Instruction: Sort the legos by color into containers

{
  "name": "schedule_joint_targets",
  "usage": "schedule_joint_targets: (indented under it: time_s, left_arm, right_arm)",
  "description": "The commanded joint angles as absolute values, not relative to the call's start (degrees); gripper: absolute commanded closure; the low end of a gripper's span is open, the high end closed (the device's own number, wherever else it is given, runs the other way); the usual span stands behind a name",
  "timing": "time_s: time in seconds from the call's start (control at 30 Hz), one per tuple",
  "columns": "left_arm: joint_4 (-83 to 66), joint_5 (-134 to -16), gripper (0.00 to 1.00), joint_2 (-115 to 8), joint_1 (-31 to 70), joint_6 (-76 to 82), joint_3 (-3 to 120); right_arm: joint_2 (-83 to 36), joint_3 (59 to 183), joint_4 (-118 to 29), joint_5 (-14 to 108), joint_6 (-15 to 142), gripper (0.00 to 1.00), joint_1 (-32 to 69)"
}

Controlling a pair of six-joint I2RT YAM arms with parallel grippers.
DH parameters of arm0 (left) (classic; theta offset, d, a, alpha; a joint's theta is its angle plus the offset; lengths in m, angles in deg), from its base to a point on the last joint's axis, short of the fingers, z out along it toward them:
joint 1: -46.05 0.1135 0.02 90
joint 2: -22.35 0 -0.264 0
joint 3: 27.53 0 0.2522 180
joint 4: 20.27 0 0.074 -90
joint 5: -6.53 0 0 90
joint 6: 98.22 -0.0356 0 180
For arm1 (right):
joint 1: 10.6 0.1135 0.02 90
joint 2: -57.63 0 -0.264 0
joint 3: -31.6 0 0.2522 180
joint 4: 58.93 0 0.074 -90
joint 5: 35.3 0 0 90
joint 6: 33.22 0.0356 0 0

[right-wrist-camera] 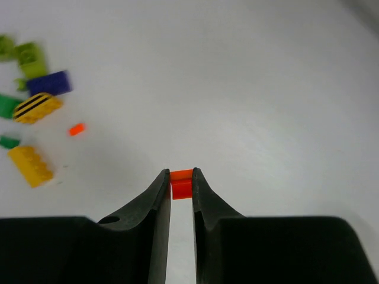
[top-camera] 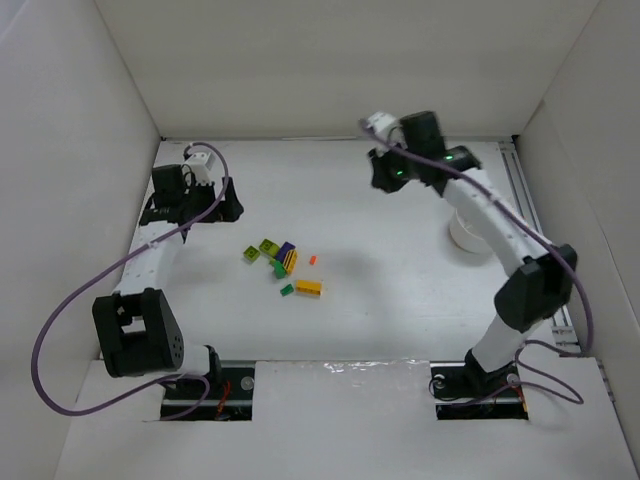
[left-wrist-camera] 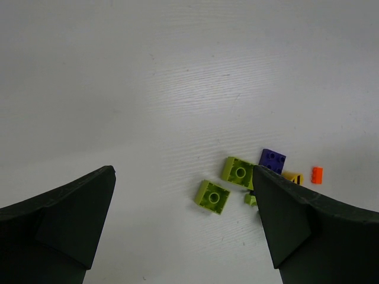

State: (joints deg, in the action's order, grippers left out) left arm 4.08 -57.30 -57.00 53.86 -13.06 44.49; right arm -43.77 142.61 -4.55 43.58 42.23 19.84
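Note:
My right gripper carries the orange brick to the right in the top view next, over the white bowl [top-camera: 462, 232], which stands on that side, and releases it.
The loose legos lie in a small cluster mid-table [top-camera: 283, 266]: lime green [top-camera: 250, 254], purple [top-camera: 287, 250], yellow [top-camera: 308, 288], dark green [top-camera: 287, 290] and a tiny orange one [top-camera: 313, 259]. My right gripper [top-camera: 382, 178] [right-wrist-camera: 181, 173] is raised above the table, back right of the cluster, shut on a small orange-red brick [right-wrist-camera: 182, 184]. My left gripper [top-camera: 230, 205] [left-wrist-camera: 182, 171] is open and empty, left of the cluster. Two lime bricks [left-wrist-camera: 212, 196] show between its fingers. The white bowl [top-camera: 462, 232] stands at the right, mostly hidden behind my right arm.
White walls enclose the table on the left, back and right. A rail [top-camera: 528, 200] runs along the right edge. In the right wrist view the cluster [right-wrist-camera: 35, 107] lies far left, with a striped yellow brick among it.

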Motion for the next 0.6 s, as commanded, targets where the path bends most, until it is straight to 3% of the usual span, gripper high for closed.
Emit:
schedule_joint_targets:
  time_s: [0.0, 0.3, 0.57]
  left_arm:
    - [1.40, -57.63, 0.00, -56.84, 50.54, -13.14, 48.10]
    - [-1.50, -58.96, 0.00, -62.80, 42.63, -11.30, 53.11]
    - [-3.87, -57.63, 0.00, -65.98, 40.77, -9.46, 55.75]
  right_arm:
    - [-36.43, 141.60, -1.58, 40.11, 42.64, 0.96, 8.24]
    - [-28.52, 138.63, 6.42, 36.50, 41.49, 0.96, -19.35]
    - [-24.20, 130.97, 8.26, 35.71, 39.82, 0.96, -30.98]
